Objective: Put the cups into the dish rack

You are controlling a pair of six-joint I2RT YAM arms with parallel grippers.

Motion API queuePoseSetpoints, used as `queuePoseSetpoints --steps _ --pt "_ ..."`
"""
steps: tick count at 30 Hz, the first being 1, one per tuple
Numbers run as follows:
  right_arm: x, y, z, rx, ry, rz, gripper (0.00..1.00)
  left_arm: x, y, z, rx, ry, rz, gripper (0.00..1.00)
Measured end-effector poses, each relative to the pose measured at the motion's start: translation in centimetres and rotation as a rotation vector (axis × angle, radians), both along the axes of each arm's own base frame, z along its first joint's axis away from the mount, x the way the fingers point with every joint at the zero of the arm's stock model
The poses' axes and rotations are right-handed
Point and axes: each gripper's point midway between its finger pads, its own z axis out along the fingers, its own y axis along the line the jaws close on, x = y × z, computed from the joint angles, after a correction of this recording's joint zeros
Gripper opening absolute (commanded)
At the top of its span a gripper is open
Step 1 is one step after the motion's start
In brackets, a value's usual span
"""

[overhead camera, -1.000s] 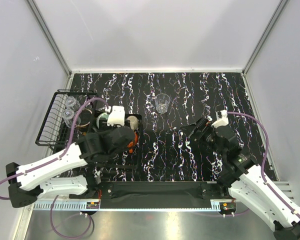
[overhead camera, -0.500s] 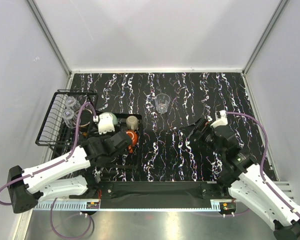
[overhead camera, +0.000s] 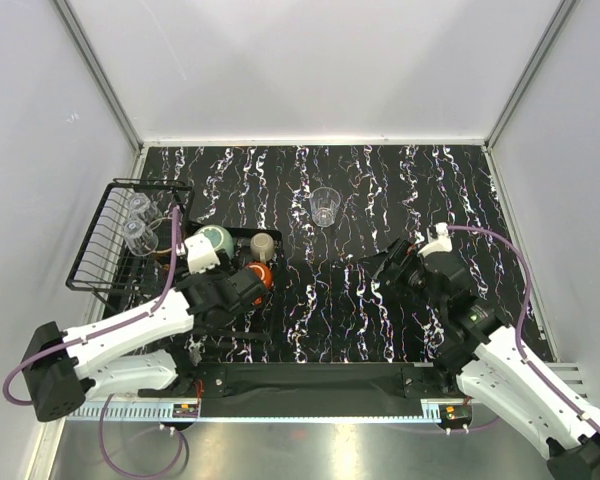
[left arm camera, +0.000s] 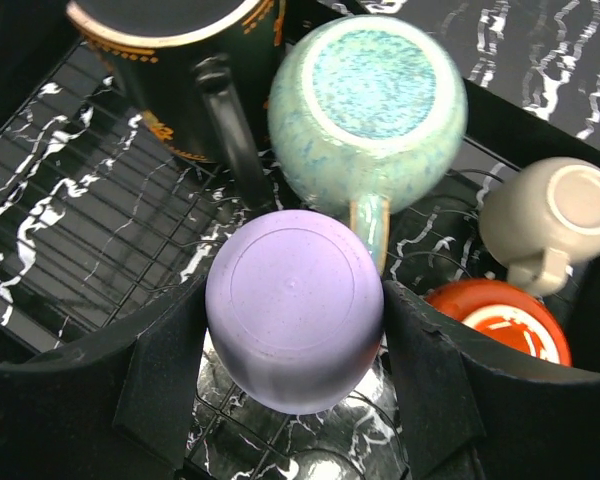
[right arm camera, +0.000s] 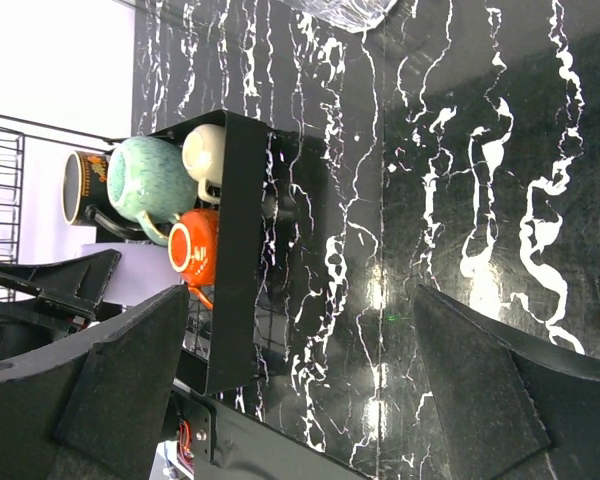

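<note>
The left gripper lowers the upturned lavender cup onto the dish rack's bare wire bottom beside the teal mug's handle next and releases it, since that gap is free.
My left gripper is shut on the upturned lavender cup, over the dish rack's wire floor. Just beyond it sit the teal mug, the dark copper-rimmed mug, the olive-beige mug and the red cup. From above, the left gripper is at the near side of the rack tray, by the teal mug. One clear glass stands on the table. My right gripper is open and empty, right of the rack.
The dish rack fills the left of the table, with two clear glasses in its raised basket end. In the right wrist view the tray wall stands left of the open right gripper. White walls enclose the table.
My left arm has drawn back toward the near edge, uncovering the teal and beige mugs from above. My right gripper has dropped slightly.
</note>
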Motion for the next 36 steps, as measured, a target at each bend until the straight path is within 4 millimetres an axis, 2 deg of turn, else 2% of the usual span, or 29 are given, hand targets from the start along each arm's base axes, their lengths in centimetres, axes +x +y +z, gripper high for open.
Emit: queuePoseSetpoints --steps 3,7,8,11,12,14,15,18,20,28,36 --pt "0.1 0.0 -0.3 -0.005 0.008 0.0 1.0 -0.1 0.4 -0.5 0.015 0.002 0.029 0.02" --pt "0.2 0.2 -0.4 -0.001 0.003 0.001 1.0 -0.4 1.1 -1.3 0.044 0.023 0.067 0.19" --pt "0.2 0.2 -0.4 -0.001 0.004 0.001 1.0 -0.4 1.2 -1.4 0.051 0.027 0.074 0.28" --pt "0.3 0.4 -0.5 0.004 0.005 0.005 1.0 -0.4 1.3 -1.8 0.068 0.04 0.083 0.43" --pt "0.4 0.4 -0.6 0.004 0.007 0.006 1.0 -0.4 1.3 -2.0 0.073 0.044 0.086 0.54" --pt "0.4 0.5 -0.6 0.006 0.009 0.006 1.0 -0.5 1.3 -2.1 0.081 0.051 0.095 0.68" --pt "0.4 0.5 -0.6 0.006 0.009 0.006 1.0 -0.5 1.3 -2.2 0.085 0.053 0.101 0.78" --pt "0.4 0.5 -0.5 0.008 0.007 0.006 1.0 -0.5 1.3 -2.2 0.088 0.057 0.117 0.93" --pt "0.3 0.4 -0.5 0.01 0.006 0.005 1.0 -0.4 1.2 -2.0 0.084 0.055 0.125 0.99" --pt "0.3 0.4 -0.6 0.012 0.009 0.005 1.0 0.0 -0.2 -0.7 0.037 0.049 0.119 0.99" --pt "0.6 0.6 -1.5 -0.016 0.047 0.005 1.0 0.5 -2.8 2.5 -0.011 0.032 0.061 0.99"
